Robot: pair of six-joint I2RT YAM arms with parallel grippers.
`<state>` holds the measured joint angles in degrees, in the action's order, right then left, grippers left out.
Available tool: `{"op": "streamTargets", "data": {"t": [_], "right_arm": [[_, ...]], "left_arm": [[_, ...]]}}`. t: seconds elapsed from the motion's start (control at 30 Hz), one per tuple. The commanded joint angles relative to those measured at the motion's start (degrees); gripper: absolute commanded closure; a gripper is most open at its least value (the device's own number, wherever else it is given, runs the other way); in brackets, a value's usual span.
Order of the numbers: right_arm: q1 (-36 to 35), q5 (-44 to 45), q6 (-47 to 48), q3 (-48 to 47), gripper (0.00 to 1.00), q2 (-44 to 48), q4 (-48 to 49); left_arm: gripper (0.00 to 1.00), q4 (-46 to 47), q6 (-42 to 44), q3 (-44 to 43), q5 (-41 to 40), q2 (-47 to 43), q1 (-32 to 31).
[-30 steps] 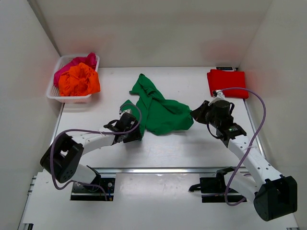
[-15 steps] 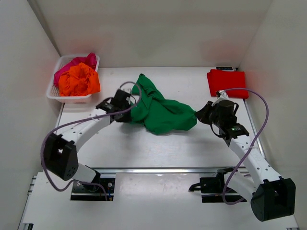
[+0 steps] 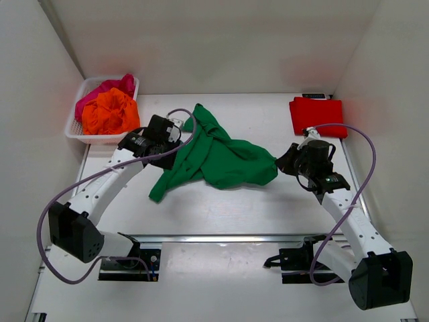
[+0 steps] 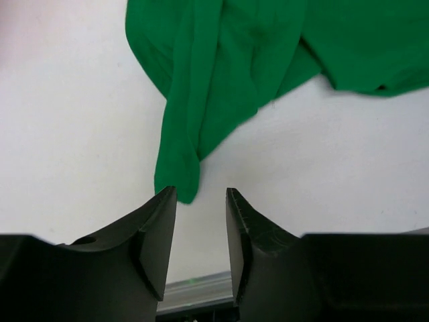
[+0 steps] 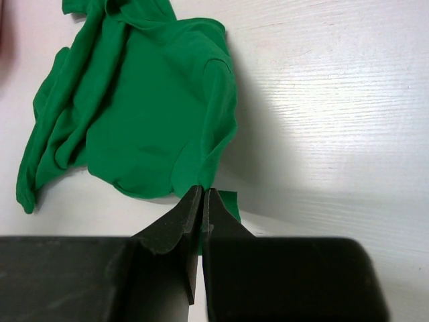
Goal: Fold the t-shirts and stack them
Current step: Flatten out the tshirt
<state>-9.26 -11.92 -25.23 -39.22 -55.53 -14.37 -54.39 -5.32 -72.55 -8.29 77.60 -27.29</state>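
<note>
Next, my left gripper moves back and down onto the strip's tip [image 3: 157,195] and closes there, since that tip sticks out from the crumpled green t-shirt [image 3: 221,157].
A crumpled green t-shirt [image 3: 221,157] lies mid-table, with one long strip trailing toward the front left. My left gripper [image 3: 171,149] hovers over its left side, jaws open and empty. In the left wrist view the strip's tip [image 4: 177,181] lies on the table just past the left gripper [image 4: 201,198]. My right gripper [image 3: 280,161] is shut on the green t-shirt's right edge [image 5: 208,147], the cloth pinched between the fingertips of the right gripper [image 5: 203,192]. A folded red t-shirt [image 3: 316,115] lies at the back right.
A white lattice basket [image 3: 75,131] at the back left holds a bunched orange t-shirt [image 3: 110,113] and a magenta-pink one [image 3: 100,89]. White walls close in on both sides and the back. A metal rail [image 3: 221,237] runs along the table's near edge.
My left gripper moved from the shirt's front-left toward the back left, its jaws opening to let go of the cloth. A green strip now trails out front left. My right gripper shifted slightly right, still shut.
</note>
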Motion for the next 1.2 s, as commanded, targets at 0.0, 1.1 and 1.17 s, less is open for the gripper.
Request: {"op": "streamTargets", "data": {"t": [0.0,1.1,1.17], "right_arm": [[-0.24,-0.73,0.97,-1.91,1.0,0.51,1.18],[-0.15,-3.28,0.63,1.08,1.0,0.07,4.35],[0.2,-3.72,0.89,1.43,1.0,-0.1,4.88]], "left_arm": [[0.55,-2.29,-1.0,1.27,3.46,-2.19,1.36],[0.54,23.8,-31.06,43.81,-0.67,-15.82,13.05],[0.55,24.77,-31.06,43.73,-1.11,-15.03,12.88]]}}
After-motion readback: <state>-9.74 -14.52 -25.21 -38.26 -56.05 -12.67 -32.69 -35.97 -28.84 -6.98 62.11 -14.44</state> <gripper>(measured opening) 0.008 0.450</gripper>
